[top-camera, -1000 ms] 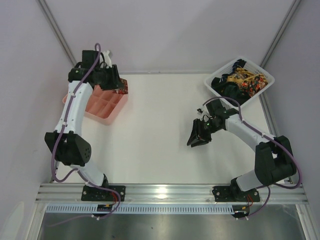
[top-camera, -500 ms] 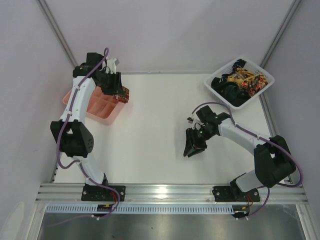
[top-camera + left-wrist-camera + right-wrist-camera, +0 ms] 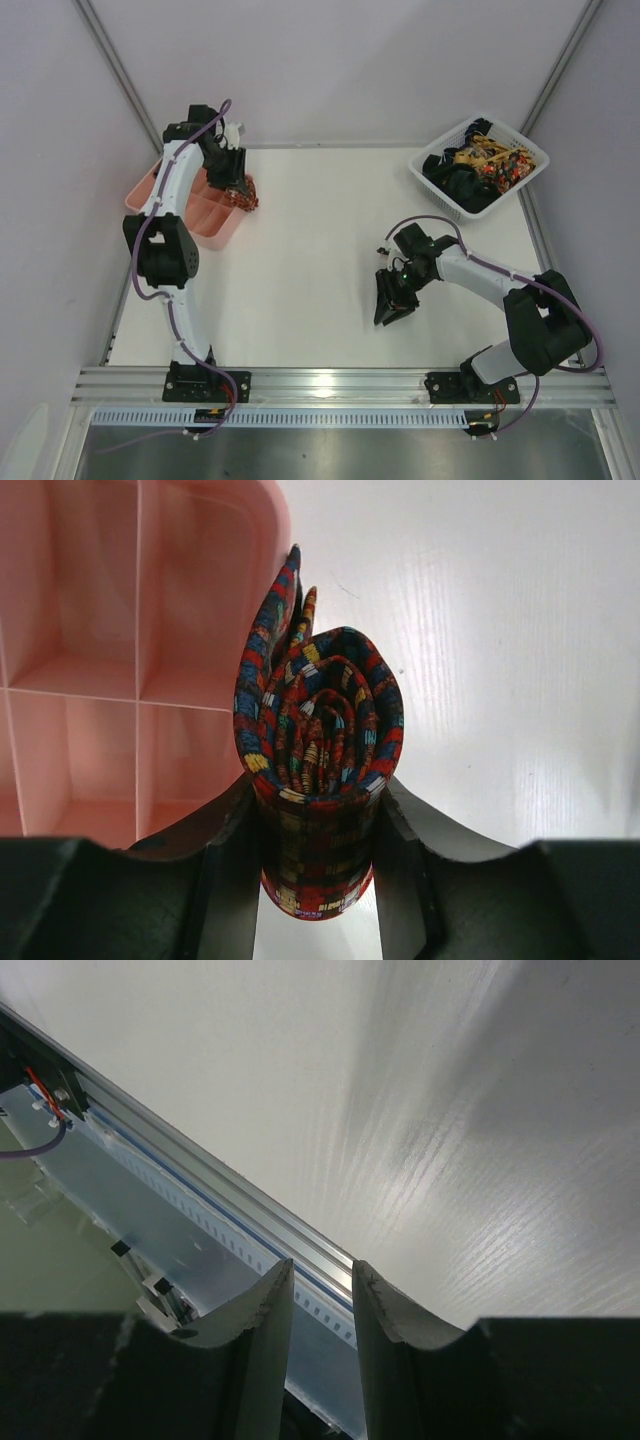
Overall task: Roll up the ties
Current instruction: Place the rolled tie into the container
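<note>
The tray's bare corner section (image 3: 205,585) lies toward the upper left in the wrist view, so the left gripper should shift to that side, lower the roll into that section and release it.
A rolled tie (image 3: 320,730) with a red, blue and yellow pattern stands on end between the fingers of my left gripper (image 3: 318,802), which is shut on it. In the top view this gripper (image 3: 243,193) holds the roll (image 3: 247,190) at the right edge of the pink compartment tray (image 3: 212,218). In the wrist view the tray's compartments (image 3: 90,630) look bare. More ties (image 3: 482,166), patterned and dark, lie piled in the white basket (image 3: 536,150) at the back right. My right gripper (image 3: 393,300) hangs over the bare table, right of centre. Its fingers (image 3: 322,1285) are slightly apart with nothing between them.
The table's near aluminium rail (image 3: 250,1222) shows beyond my right fingers. Grey walls close the back and both sides. The left arm's elbow (image 3: 160,255) rises over the table's left edge.
My left gripper has carried the rolled tie a little nearer, along the tray's right edge, and the arm has lowered it. The right gripper has moved toward the near edge.
</note>
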You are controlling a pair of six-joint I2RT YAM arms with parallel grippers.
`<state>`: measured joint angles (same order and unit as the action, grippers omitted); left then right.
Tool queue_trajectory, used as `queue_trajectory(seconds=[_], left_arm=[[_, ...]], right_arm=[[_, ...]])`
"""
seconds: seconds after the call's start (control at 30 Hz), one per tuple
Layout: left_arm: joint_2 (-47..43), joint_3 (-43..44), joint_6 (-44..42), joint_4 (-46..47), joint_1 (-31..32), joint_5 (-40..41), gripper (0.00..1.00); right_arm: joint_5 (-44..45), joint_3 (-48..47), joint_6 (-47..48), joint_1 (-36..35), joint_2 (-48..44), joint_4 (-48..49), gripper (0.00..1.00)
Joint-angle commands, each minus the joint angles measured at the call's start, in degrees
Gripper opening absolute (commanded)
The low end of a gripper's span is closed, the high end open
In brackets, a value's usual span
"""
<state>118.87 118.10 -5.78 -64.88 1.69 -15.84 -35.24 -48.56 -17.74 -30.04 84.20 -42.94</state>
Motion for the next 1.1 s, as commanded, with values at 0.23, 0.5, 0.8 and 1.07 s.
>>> queue_trajectory(seconds=[0.23,0.5,0.8,1.07], left_arm=[[0.48,6.70,-3.62,1.07,0.24,8.45,0.01],[3.21,6.96,-5.12,0.20,0.24,9.51,0.00],[6.29,8.72,-4.94,0.55,0.42,13.28,0.00],[7.60,8.37,-5.03,2.04,0.77,17.94,0.00]], right_arm=[[0.53,-2.51,-0.19,0.07,2.72,2.24,0.36],[0.70,-3.48,-1.16,0.16,3.95,2.60,0.36],[0.97,-3.48,-1.60,0.16,4.39,2.60,0.36],[1.32,-5.06,-1.42,0.16,5.97,1.89,0.36]])
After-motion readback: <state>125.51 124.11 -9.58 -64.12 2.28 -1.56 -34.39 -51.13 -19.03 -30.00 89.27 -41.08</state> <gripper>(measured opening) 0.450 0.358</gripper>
